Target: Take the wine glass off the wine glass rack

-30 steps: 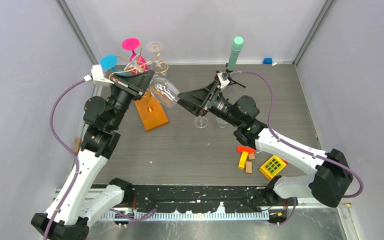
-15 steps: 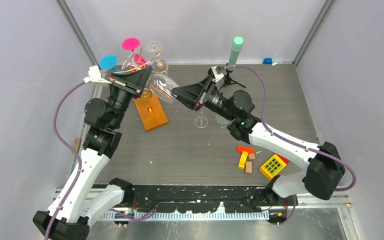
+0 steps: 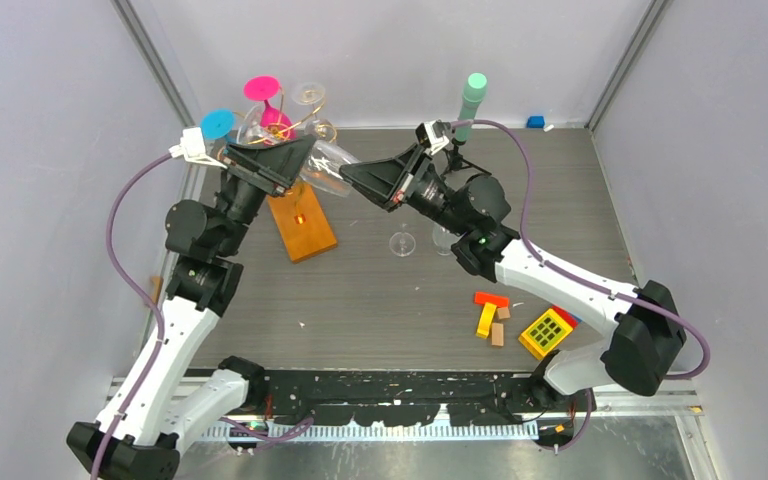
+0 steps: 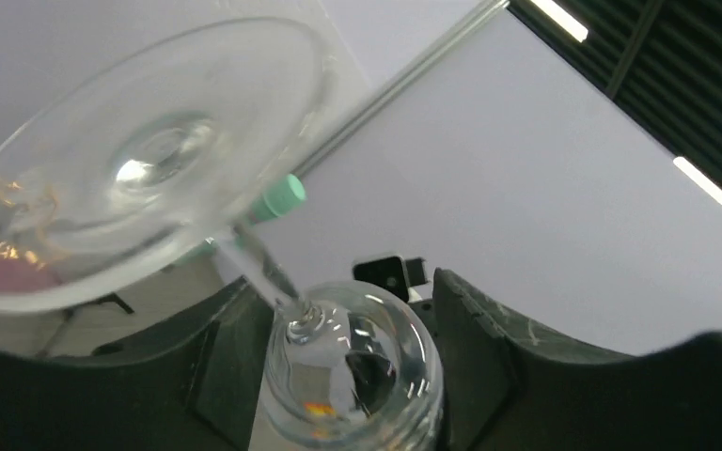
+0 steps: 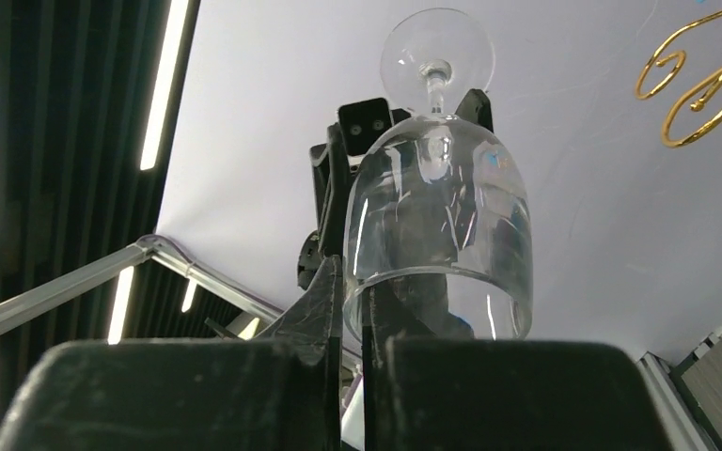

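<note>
My right gripper will next swing across, tip down, lower and release, as the tabletop beside the standing flute and tumbler is below it, to the right in the top view.
A clear wine glass hangs tilted in the air between my two grippers, just right of the gold wire wine glass rack on its orange base. My right gripper is shut on the rim of the bowl, one finger inside and one outside, as the right wrist view shows. My left gripper stands open with its fingers either side of the stem and bowl. The glass's foot fills the upper left of the left wrist view.
On the rack hang a pink glass, a blue one and a clear one. Two clear glasses stand mid-table. A black tripod with a mint cylinder is behind. Coloured blocks and a yellow-green toy lie right.
My right gripper moved in and shut on the glass rim. The left gripper's jaws, shut on the stem before, have opened. The glass has shifted slightly back toward the rack.
</note>
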Motion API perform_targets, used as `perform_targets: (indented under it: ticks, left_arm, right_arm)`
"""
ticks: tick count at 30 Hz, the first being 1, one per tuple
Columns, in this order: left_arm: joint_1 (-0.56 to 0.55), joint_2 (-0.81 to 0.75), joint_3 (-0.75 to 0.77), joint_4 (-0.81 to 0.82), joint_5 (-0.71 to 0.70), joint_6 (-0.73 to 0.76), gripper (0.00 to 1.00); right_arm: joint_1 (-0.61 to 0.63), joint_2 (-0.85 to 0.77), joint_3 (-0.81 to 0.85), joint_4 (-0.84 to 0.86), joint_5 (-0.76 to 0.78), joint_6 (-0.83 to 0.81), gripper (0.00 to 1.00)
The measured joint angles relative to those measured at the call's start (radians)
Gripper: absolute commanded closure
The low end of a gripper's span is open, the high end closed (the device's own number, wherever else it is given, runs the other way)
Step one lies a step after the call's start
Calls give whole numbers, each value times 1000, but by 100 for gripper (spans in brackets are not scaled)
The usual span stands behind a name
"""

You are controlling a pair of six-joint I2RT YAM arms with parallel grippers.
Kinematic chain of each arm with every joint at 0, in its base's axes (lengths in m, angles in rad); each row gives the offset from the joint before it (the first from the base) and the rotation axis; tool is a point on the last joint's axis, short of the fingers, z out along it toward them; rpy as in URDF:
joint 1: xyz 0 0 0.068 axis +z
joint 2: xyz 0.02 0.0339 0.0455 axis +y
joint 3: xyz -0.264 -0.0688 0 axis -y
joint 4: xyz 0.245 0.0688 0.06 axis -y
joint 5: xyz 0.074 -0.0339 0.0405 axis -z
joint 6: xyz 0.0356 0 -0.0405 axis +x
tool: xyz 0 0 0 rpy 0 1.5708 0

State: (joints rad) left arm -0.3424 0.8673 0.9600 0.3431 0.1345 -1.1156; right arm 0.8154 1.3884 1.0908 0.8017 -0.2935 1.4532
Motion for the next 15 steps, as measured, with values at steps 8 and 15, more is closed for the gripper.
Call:
perform_targets:
  ticks: [8, 15]
  left_arm:
    - [-5, -73, -9, -88, 145, 200, 6]
    - [-13, -232, -14, -284, 244, 438, 3]
  right_arm:
    - [14, -55, 62, -243, 26, -197, 100]
    - [8, -177, 165, -636, 163, -492, 100]
